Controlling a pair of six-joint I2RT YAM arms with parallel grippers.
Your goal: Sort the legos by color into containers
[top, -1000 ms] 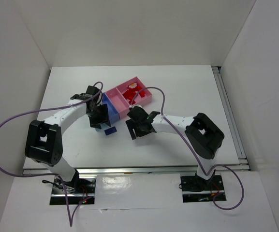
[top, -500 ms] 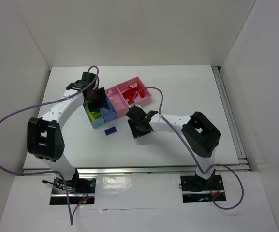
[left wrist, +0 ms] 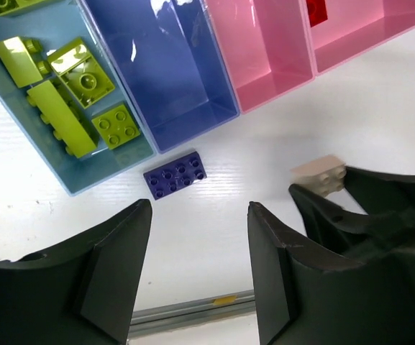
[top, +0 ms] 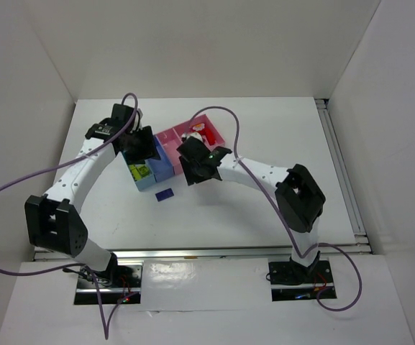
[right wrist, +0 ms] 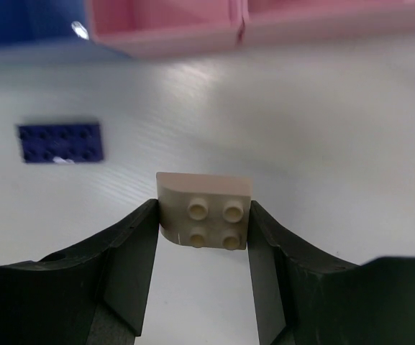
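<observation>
The robot's right gripper needs to lift the lego next and carry it away from the robot's base, over the pink tray (top: pixel 170 141) beside the medium blue one.
My right gripper (right wrist: pixel 202 219) is shut on the cream white lego (right wrist: pixel 204 208) and holds it well above the table, in front of the pink trays (right wrist: pixel 164 32). In the top view it (top: pixel 195 171) hangs over the near end of the middle pink tray (top: pixel 170 141). The purple lego (top: pixel 165 194) lies flat on the table in front of the blue trays; it also shows in the left wrist view (left wrist: pixel 175 174). My left gripper (left wrist: pixel 200 273) is open and empty, high above the trays (top: pixel 137 149). Lime green legos (left wrist: pixel 70 86) lie in the light blue tray (left wrist: pixel 20 129). The medium blue tray (left wrist: pixel 171 79) is empty.
Red legos (top: pixel 198 133) lie in the far pink tray (top: pixel 218 140). The pink tray next to the medium blue one (left wrist: pixel 265 50) holds nothing in the part I see. The table's front rail (left wrist: pixel 193 309) runs well in front of the left gripper.
My left gripper rose and drew back to the far left, uncovering the blue trays. My right gripper carried the cream lego from the open table towards the pink trays.
</observation>
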